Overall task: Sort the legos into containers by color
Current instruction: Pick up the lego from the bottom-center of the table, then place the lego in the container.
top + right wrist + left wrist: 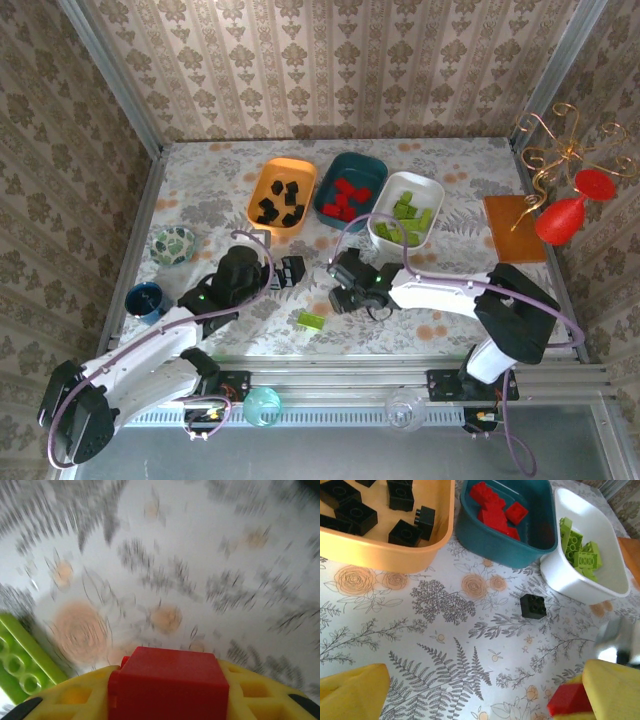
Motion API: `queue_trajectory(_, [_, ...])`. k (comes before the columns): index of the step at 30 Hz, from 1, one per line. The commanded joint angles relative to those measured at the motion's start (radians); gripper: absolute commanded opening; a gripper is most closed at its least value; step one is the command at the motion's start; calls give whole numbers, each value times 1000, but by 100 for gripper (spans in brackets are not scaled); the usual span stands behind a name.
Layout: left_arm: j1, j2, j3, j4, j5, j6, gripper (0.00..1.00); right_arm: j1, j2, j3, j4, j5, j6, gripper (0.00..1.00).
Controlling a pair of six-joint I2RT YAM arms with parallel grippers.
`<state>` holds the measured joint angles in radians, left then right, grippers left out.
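My right gripper holds the red lego and will lift off the cloth next, then move outward over the teal tub (372, 167) to let it go, because red legos are inside.
Three tubs stand in a row at the back. The orange tub (256, 190) (395, 555) holds black legos, the teal tub (372, 167) (485, 545) red ones, the white tub (432, 190) (570, 587) lime-green ones. A lone black lego (533, 606) lies on the cloth in front of the teal and white tubs. A lime-green lego (309, 320) (17, 662) lies near the front. My right gripper (345, 296) (167, 692) is shut on a red lego (167, 680) just above the cloth. My left gripper (290, 270) (485, 695) hangs wide open with nothing between its fingers; a red piece (568, 700) shows by its right finger.
A patterned glass bowl (173, 245) and a blue cup (145, 298) sit at the left. A brown board (515, 228), a red vase (565, 215) and a gold wire ornament (560, 150) stand at the right. The two grippers hang close together mid-table.
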<state>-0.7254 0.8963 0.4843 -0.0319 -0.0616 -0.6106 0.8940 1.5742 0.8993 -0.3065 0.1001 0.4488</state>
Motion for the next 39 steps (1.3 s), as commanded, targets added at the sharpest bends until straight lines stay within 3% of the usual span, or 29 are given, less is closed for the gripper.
queue_trajectory(1, [-5, -10, -18, -24, 16, -17, 100, -80, -63, 103, -16, 13, -58, 35])
queue_trajectory(5, [-14, -14, -27, -25, 8, -17, 100, -194, -38, 215, 4, -13, -73, 35])
queue_trajectory(11, [-28, -13, -29, -46, 2, -12, 100, -328, 153, 438, -10, 0, -64, 35])
queue_trajectory(20, [-106, 17, -10, -101, -43, 11, 99, -395, 469, 764, -122, 101, 2, 39])
queue_trajectory(22, [-124, 29, -4, -108, -43, 15, 99, -403, 512, 806, -134, 98, 14, 45])
queue_trajectory(24, [-137, 36, -4, -112, -42, 15, 99, -403, 537, 845, -147, 95, 14, 58])
queue_trajectory(26, [-145, 43, -3, -117, -37, 18, 99, -403, 541, 867, -154, 89, 10, 71])
queue_trajectory(28, [-150, 47, -3, -124, -26, 21, 99, -402, 521, 863, -148, 85, 5, 77])
queue_trajectory(32, [-155, 66, -1, -138, 0, 25, 100, -394, 431, 797, -122, 82, -9, 82])
queue_trajectory(39, [-211, 177, 62, -220, 49, 54, 100, -353, 212, 533, -22, 64, -5, 85])
